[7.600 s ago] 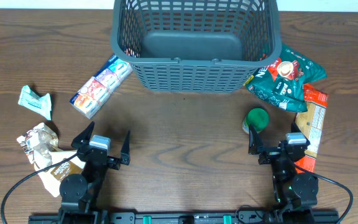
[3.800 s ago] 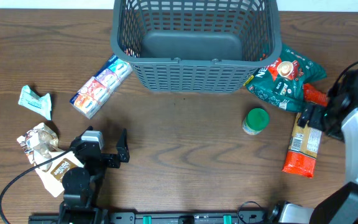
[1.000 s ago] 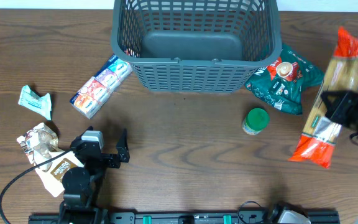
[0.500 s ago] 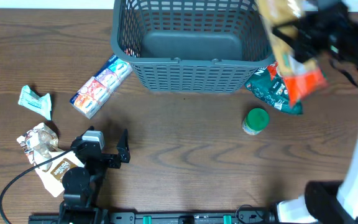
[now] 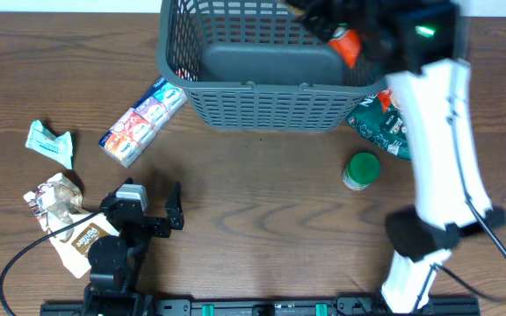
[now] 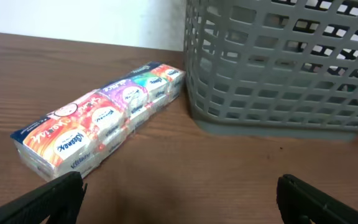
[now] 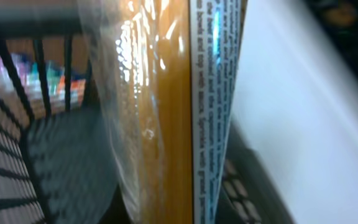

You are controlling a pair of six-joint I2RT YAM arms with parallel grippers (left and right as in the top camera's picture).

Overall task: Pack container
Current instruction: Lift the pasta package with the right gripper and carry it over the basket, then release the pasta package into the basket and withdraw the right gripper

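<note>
I need to move my right gripper toward the middle of the basket next and turn the long pasta packet along the basket's near side (image 5: 272,70) (image 7: 70,165). Then I need to lower the packet inside.
The container (image 5: 275,86) is a large dark grey lattice basket at the back middle of the table, also seen in the left wrist view (image 6: 278,62) and the right wrist view (image 7: 17,143). My right gripper (image 5: 328,19) hangs over the basket's right half, shut on a long pasta packet (image 7: 166,112) with a clear window and printed edge. The packet's red end (image 5: 348,46) shows over the basket floor. My left gripper (image 5: 148,206) rests low at the front left, open and holding nothing (image 6: 182,199), pointing toward the basket.
A multicolour tissue pack (image 5: 143,120) lies left of the basket (image 6: 98,121). A green-lidded can (image 5: 361,169) and a green snack bag (image 5: 385,118) sit right of it. Crumpled wrappers (image 5: 49,142) (image 5: 55,197) and a brown packet (image 5: 82,239) lie at the far left.
My right arm has swung the pasta packet from the table's right side up and leftward, until it is over the basket. The left arm has not moved.
</note>
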